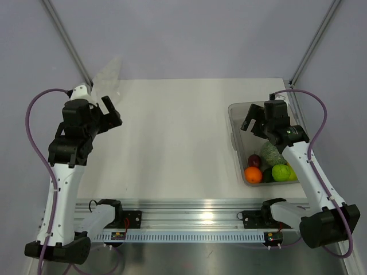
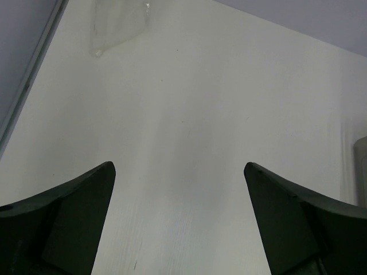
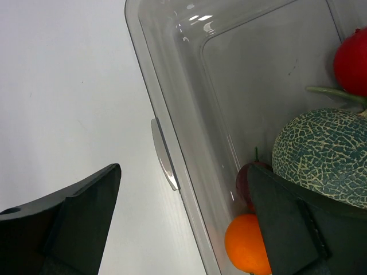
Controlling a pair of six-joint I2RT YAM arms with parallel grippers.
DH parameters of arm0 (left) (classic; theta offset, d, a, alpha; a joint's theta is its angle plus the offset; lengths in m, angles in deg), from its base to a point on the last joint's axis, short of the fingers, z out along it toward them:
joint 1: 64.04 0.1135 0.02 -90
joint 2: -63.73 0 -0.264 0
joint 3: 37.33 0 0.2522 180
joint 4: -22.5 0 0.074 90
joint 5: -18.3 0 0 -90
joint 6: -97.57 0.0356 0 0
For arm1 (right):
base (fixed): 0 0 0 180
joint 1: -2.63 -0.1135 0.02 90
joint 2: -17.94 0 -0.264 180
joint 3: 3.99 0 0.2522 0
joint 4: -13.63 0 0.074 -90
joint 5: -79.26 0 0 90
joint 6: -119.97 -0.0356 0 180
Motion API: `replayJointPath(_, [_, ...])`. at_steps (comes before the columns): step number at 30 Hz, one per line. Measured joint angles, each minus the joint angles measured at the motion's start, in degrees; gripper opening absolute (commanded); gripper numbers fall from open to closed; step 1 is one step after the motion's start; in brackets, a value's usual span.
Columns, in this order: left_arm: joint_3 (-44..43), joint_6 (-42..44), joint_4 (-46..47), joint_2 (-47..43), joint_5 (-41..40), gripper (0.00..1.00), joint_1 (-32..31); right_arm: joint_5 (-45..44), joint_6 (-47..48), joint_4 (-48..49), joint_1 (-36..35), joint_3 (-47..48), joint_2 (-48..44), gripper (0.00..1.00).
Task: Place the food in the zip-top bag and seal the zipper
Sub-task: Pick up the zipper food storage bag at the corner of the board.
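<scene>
The left gripper moves outward and down onto the zip-top bag (image 1: 106,79) (image 2: 121,46) next, since its open fingers hang over bare table.
The zip-top bag (image 1: 106,79) lies spread out at the table's far left corner; it also shows at the top of the left wrist view (image 2: 119,26). Its zipper is too faint to make out. The food sits in a grey tub (image 1: 234,117) at the right: orange (image 1: 253,175), dark red plum (image 1: 254,160), netted melon (image 1: 272,153), green round (image 1: 281,172). My left gripper (image 1: 112,112) is open and empty, near the bag, over bare table (image 2: 179,167). My right gripper (image 1: 256,122) is open and empty above the tub's left wall (image 3: 183,169), with the orange (image 3: 243,243), plum (image 3: 245,179) and melon (image 3: 321,149) beside it.
A bright red fruit (image 3: 352,60) with a green stem lies in the tub beyond the melon. The tub has a small handle (image 3: 163,152) on its left wall. Metal frame posts stand at both far corners of the table. A rail runs along the near edge (image 1: 189,220).
</scene>
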Motion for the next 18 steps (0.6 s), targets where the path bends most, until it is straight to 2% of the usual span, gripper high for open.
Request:
replayJointPath(8, [-0.13, -0.02, -0.52, 7.02, -1.60, 0.99, 0.00, -0.37, -0.28, 0.02, 0.00, -0.04, 0.02, 0.99])
replayJointPath(18, [-5.84, -0.04, 0.02, 24.94, -2.47, 0.99, 3.76, -2.05, -0.94, 0.96, 0.00, -3.41, -6.95, 1.00])
